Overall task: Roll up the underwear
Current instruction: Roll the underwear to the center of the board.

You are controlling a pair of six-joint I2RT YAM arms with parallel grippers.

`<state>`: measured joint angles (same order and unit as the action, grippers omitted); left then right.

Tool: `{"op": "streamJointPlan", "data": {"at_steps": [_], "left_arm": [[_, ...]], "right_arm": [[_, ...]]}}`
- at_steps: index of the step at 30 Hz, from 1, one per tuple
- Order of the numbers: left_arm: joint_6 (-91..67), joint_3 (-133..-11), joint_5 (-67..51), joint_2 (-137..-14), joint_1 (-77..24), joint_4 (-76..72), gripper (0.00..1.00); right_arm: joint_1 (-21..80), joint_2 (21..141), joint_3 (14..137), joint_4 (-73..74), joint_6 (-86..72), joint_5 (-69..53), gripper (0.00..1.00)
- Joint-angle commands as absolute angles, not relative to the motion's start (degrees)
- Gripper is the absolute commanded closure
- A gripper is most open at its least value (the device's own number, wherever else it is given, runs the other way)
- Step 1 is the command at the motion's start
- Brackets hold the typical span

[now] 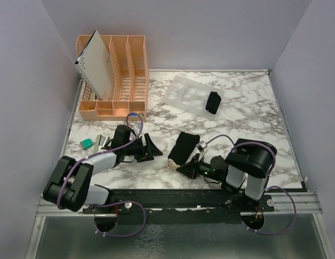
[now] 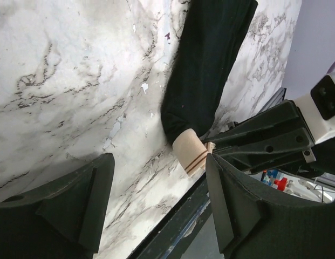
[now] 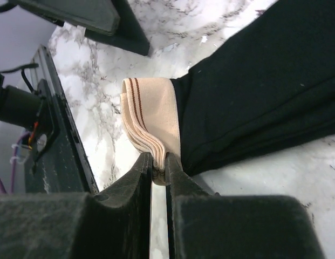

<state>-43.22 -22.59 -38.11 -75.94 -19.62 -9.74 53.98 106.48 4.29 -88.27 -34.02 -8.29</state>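
My right gripper rolls the underwear's striped band (image 1: pixel 172 162) outward onto the near black cloth next, then releases it, since that cloth still lies flat outward of the fingers.
A black underwear (image 1: pixel 185 147) folded into a long strip lies on the marble table, its beige striped band (image 1: pixel 172 162) at the near end. My right gripper (image 3: pixel 159 162) is shut on the edge of that band (image 3: pixel 151 116), with the black cloth (image 3: pixel 259 91) stretching away from it. Just left of the strip my left gripper (image 1: pixel 148 147) stands open with nothing between its fingers; its wrist view shows the strip (image 2: pixel 207 70) and band (image 2: pixel 190 152) ahead of the jaws (image 2: pixel 156 181). A second underwear (image 1: pixel 212 102), a small black bundle, rests on a translucent tray (image 1: pixel 183 91).
A peach slotted organizer (image 1: pixel 124 70) stands at the back left with a white perforated board (image 1: pixel 97 62) leaning in it. A teal block (image 1: pixel 88 143) and a small grey item (image 1: pixel 102 141) lie near the left arm. The black table rail (image 2: pixel 172 226) runs close under the band.
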Motion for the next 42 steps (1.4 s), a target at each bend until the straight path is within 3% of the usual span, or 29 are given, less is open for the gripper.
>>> {"op": "streamJointPlan", "data": {"at_steps": [1, 11, 22, 27, 35, 42], "left_arm": [[-43.2, -22.2, -39.4, -74.6, -20.2, -12.7, 0.26], [-42.6, -23.5, -38.8, -75.8, -24.1, -13.9, 0.24], [-37.8, -26.3, -36.9, -81.2, -29.9, -14.6, 0.22], [-36.6, -28.6, -36.2, -84.9, -30.8, -15.7, 0.21], [-34.5, -29.1, -37.0, -87.6, -30.9, -17.1, 0.23], [-33.8, -28.7, -37.4, -88.9, -31.2, -18.1, 0.24]], "right_arm": [[51.1, 110.2, 0.6, -100.2, -41.0, -5.0, 1.00], [44.2, 113.0, -0.2, -99.1, -56.6, -9.3, 1.00], [34.5, 119.3, 3.1, -94.3, -69.4, -23.0, 0.98], [33.8, 116.1, 4.8, -87.2, -66.5, -25.4, 0.97], [33.8, 103.9, 9.8, -63.3, -58.3, -25.6, 0.96], [33.8, 93.1, 14.5, -46.1, -43.7, -25.3, 0.95]]}}
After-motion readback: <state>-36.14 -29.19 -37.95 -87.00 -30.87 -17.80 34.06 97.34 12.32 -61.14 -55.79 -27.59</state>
